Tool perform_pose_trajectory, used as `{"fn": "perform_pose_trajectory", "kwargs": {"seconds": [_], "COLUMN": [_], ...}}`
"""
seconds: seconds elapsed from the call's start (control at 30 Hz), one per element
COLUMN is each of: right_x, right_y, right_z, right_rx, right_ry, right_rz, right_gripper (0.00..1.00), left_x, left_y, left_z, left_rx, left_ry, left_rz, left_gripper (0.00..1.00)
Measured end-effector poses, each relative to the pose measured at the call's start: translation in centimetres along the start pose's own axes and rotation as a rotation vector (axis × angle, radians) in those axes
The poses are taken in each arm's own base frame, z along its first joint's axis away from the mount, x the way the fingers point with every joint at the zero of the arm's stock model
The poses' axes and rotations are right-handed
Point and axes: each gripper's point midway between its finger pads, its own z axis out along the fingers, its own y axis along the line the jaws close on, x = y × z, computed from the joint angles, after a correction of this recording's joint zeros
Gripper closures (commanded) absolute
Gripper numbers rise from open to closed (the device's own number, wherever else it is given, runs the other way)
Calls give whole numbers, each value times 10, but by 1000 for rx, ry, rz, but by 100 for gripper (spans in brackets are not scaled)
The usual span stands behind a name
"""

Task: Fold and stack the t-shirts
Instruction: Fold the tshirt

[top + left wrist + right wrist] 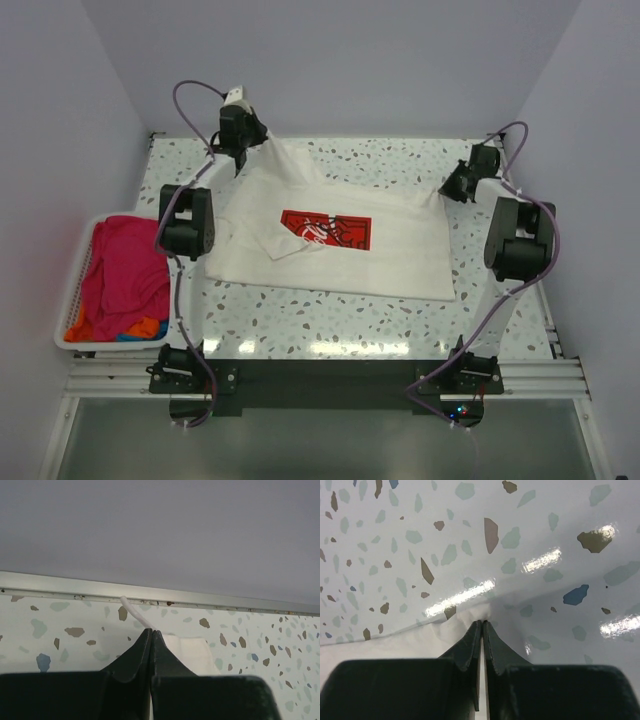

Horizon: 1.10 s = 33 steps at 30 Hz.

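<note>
The shirt's held corner should be let go over the shirt's plain white cloth (pixel 445 247) beside the bottom hem once my right gripper moves back toward the base, because flat cloth lies spread there.
A white t-shirt (pixel 390 255) with a red printed panel (pixel 326 229) lies spread on the speckled table (pixel 300 310). My left gripper (pixel 241 143) is shut on the shirt's far left corner, lifted off the table. In the left wrist view the white cloth (pixel 187 650) pokes out past the shut fingertips (pixel 151 631). My right gripper (pixel 455 188) is shut on the shirt's far right corner. In the right wrist view the white cloth (pixel 420 637) bunches at the closed tips (pixel 482 623).
A white basket (pixel 82 262) at the table's left edge holds pink, orange and blue garments (pixel 125 275). A metal rail (pixel 200 600) runs along the table's back edge under the wall. Walls close in on the left, back and right.
</note>
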Motion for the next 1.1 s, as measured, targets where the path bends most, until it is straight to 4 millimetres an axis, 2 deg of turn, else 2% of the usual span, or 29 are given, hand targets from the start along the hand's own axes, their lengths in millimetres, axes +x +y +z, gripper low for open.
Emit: {"fn": "perform_pose_trajectory", "kwargs": {"seconds": [0.17, 0.4, 0.73, 1.0, 1.1], "right_x": [-3, -6, 19, 20, 26], "right_y": [1, 6, 0, -3, -10], "right_z": [-13, -36, -64, -99, -105], "right_rx": [-25, -64, -71, -74, -61], "right_ry": [-21, -57, -52, -100, -99], "right_rz": [25, 46, 84, 110, 130], "right_gripper": [100, 100, 100, 100, 100], "left_x": [5, -16, -23, -22, -18], "left_y": [5, 0, 1, 7, 12], "left_z": [-13, -42, -104, -151, -168], "left_rx": [12, 41, 26, -30, -61], "left_ry": [14, -20, -43, -59, -60], "left_rz": [-37, -67, -116, -150, -175], "left_gripper": [100, 100, 100, 100, 100]}}
